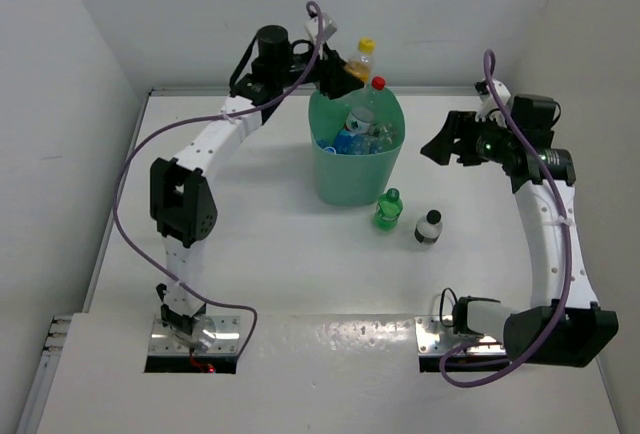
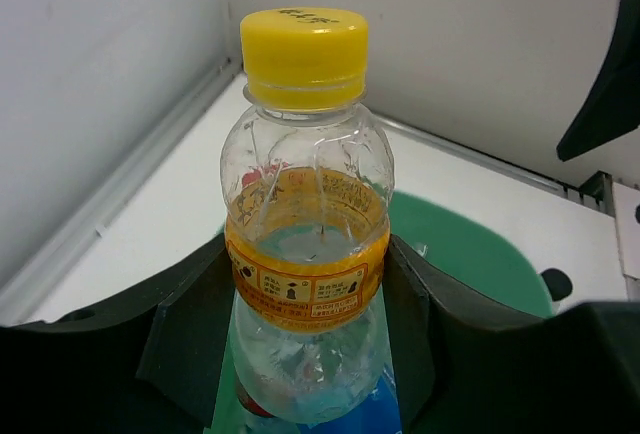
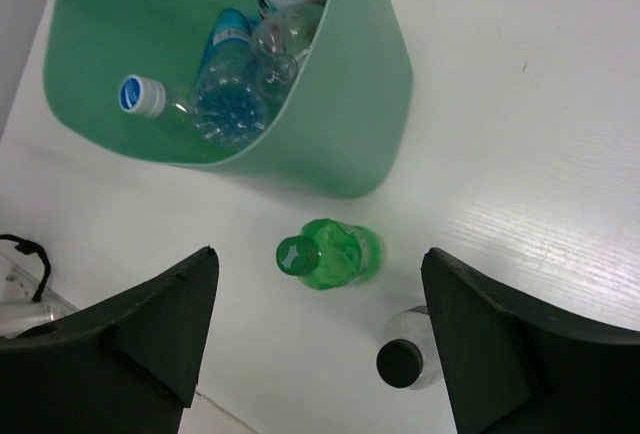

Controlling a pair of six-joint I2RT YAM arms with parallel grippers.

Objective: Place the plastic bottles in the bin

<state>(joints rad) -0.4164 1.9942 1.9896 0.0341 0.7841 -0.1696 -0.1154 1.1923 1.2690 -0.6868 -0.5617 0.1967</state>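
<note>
I should bring my left gripper down a little toward the space beside the red-capped bottle and let go of the yellow-capped bottle, because the bin's opening is below the gripper.
My left gripper [image 1: 348, 69] is shut on a clear yellow-capped bottle [image 2: 305, 224] with an orange label and holds it upright over the far rim of the mint-green bin [image 1: 340, 179]. Its black fingers [image 2: 190, 324] press both sides of the bottle's waist. The bin [image 3: 360, 104] holds several bottles, among them a red-capped one [image 1: 378, 85] and a blue-capped one [image 3: 195, 102]. A green bottle [image 1: 388, 209] and a black-capped clear bottle [image 1: 428, 227] stand on the table just in front of the bin. My right gripper [image 3: 320, 259] hangs open high above the green bottle [image 3: 328, 254] and the black-capped bottle [image 3: 405, 359].
White walls close in the table at the back and on both sides. The left arm's elbow [image 1: 182, 202] stands over the left part of the table. A purple cable [image 1: 130, 169] loops along the left arm.
</note>
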